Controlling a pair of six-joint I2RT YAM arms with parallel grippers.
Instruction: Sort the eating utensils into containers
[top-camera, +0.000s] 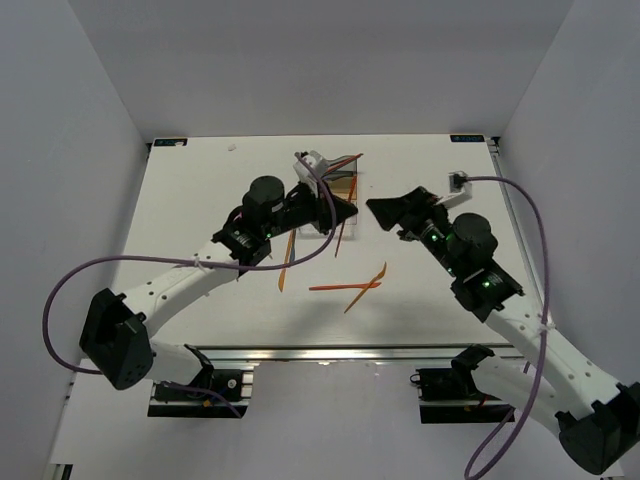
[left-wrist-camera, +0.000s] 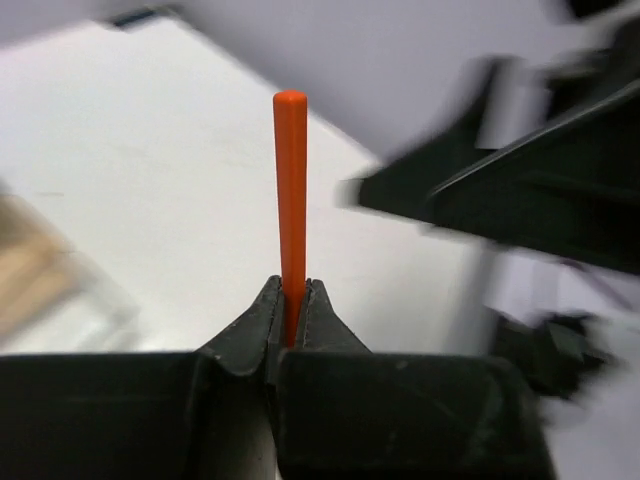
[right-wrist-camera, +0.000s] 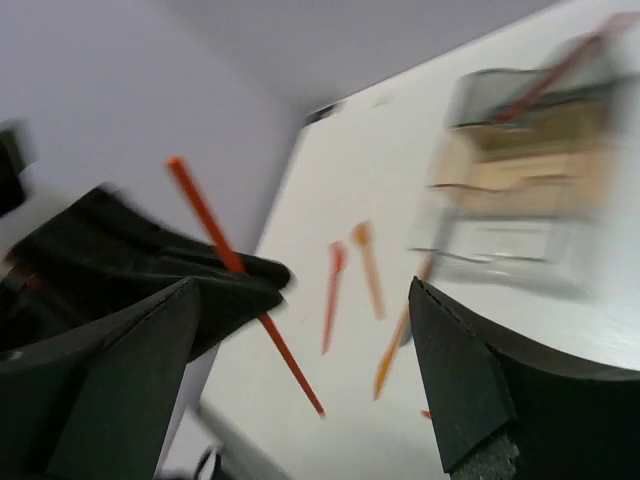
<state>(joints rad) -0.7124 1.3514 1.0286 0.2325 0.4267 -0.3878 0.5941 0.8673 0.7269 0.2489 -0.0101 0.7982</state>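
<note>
The grey container (top-camera: 346, 166) already has a red utensil in it, so my left gripper should move outward and down over the container next and let go of the thin orange-red stick.
My left gripper (top-camera: 345, 210) is shut on a thin orange-red stick (left-wrist-camera: 291, 190) that juts straight out past its fingertips (left-wrist-camera: 291, 300). In the right wrist view the same stick (right-wrist-camera: 215, 232) slants above the table. The containers (top-camera: 328, 182) stand at the back middle, partly hidden by the left arm; the right wrist view shows them blurred (right-wrist-camera: 520, 190), grey, amber and clear, with a red utensil in the grey one. My right gripper (top-camera: 387, 211) is open and empty (right-wrist-camera: 305, 295), just right of the left gripper. Loose utensils lie on the table: a red one (top-camera: 340, 287), an orange one (top-camera: 368, 284) and another orange one (top-camera: 285, 265).
White table (top-camera: 200, 200) inside white walls, with a metal rail (top-camera: 330, 353) along its near edge. A small black strip (top-camera: 457, 183) sits at the back right. Purple cables loop from both arms.
</note>
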